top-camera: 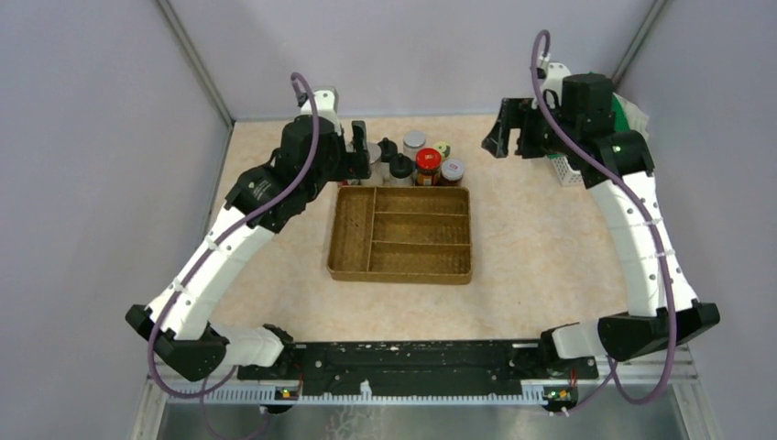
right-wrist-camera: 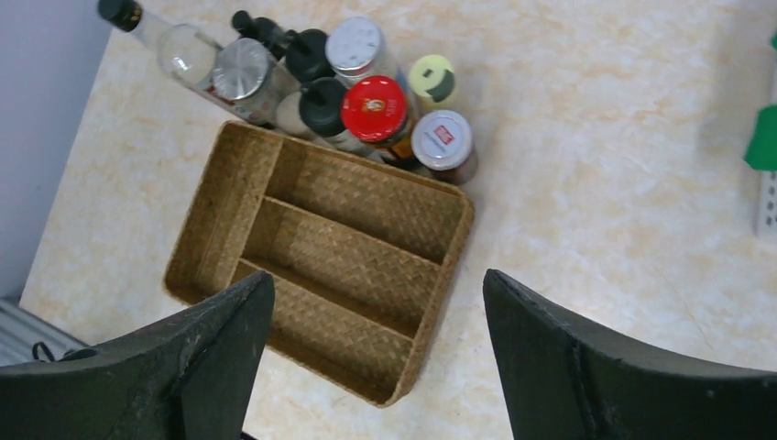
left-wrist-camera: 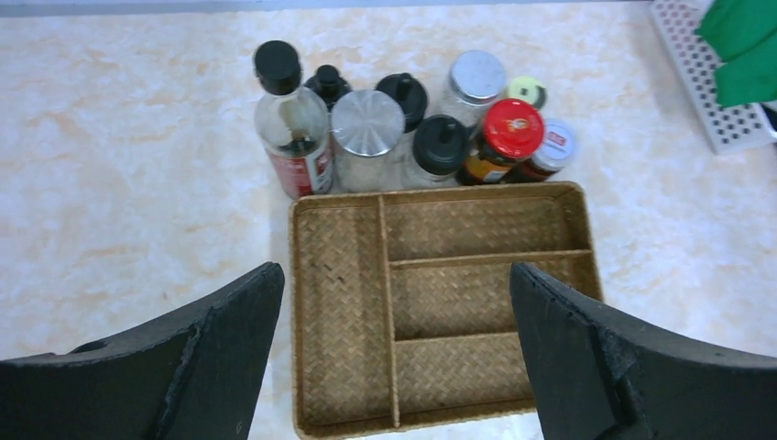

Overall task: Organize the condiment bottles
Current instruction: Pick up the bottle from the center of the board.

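My left gripper goes down and outward to the neck of the tall red-labelled bottle under the black cap next.
The condiment bottles stand in a tight cluster against the far side of the empty wooden divided tray [top-camera: 353, 229]. In the left wrist view I see the tall black-capped, red-labelled bottle [left-wrist-camera: 291, 137], a silver-lidded shaker [left-wrist-camera: 366, 124], a red-lidded jar [left-wrist-camera: 509, 128], a white-lidded jar [left-wrist-camera: 556, 147], a yellow-green lid [left-wrist-camera: 527, 91] and black-capped ones [left-wrist-camera: 440, 142]. My left gripper [left-wrist-camera: 394, 275] is open and empty, raised over the tray [left-wrist-camera: 339, 302], just left of the cluster [top-camera: 428, 161]. My right gripper [right-wrist-camera: 377, 278] is open and empty, high up to the cluster's right [top-camera: 511, 128].
A white perforated basket [left-wrist-camera: 724, 101] holding something green [left-wrist-camera: 747, 46] stands at the back right, under the right arm [top-camera: 568, 170]. Grey walls close in the table at the back and on both sides.
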Tool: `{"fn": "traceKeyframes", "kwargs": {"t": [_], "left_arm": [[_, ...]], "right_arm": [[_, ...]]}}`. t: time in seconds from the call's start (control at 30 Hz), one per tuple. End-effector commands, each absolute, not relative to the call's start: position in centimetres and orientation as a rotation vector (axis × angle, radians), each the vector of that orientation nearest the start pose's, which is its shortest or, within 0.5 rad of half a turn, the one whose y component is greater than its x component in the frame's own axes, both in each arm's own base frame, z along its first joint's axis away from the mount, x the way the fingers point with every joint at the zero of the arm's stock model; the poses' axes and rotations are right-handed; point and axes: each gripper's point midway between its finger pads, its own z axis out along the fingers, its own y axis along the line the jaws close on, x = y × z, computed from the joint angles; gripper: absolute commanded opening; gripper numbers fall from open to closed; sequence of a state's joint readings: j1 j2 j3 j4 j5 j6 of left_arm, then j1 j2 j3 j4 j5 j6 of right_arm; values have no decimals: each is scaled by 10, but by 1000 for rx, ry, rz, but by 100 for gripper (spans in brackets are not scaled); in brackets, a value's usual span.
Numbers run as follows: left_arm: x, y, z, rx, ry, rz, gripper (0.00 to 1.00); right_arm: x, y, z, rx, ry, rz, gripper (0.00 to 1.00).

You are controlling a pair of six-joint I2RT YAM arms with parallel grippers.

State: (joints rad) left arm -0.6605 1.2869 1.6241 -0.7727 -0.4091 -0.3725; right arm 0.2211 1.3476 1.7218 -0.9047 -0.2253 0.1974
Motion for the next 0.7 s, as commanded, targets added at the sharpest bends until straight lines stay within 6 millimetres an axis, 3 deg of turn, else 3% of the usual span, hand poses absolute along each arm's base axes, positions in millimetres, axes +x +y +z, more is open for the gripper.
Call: {"fn": "traceKeyframes", "kwargs": {"t": [0.0, 0.07, 0.17, 0.2, 0.37, 0.5, 0.67], "left_arm": [[340, -149, 360, -16, 1987, -176, 99], [354, -135, 346, -45, 2011, -156, 99], [375, -115, 329, -95, 2031, -94, 98], [382, -112, 325, -96, 2026, -76, 95], [420, -117, 298, -67, 2053, -65, 82], [440, -126, 277, -40, 2067, -58, 68], [464, -125, 249, -46, 2095, -8, 68]], "right_arm": [[345, 140, 356, -245, 2142, 447, 78], [357, 145, 353, -231, 2118, 460, 74], [374, 145, 343, -186, 2111, 442, 47], [379, 144, 338, -172, 2116, 424, 46], [399, 131, 308, -117, 2151, 310, 55], [407, 120, 289, -64, 2164, 233, 55], [416, 124, 258, -77, 2217, 229, 56]]}}
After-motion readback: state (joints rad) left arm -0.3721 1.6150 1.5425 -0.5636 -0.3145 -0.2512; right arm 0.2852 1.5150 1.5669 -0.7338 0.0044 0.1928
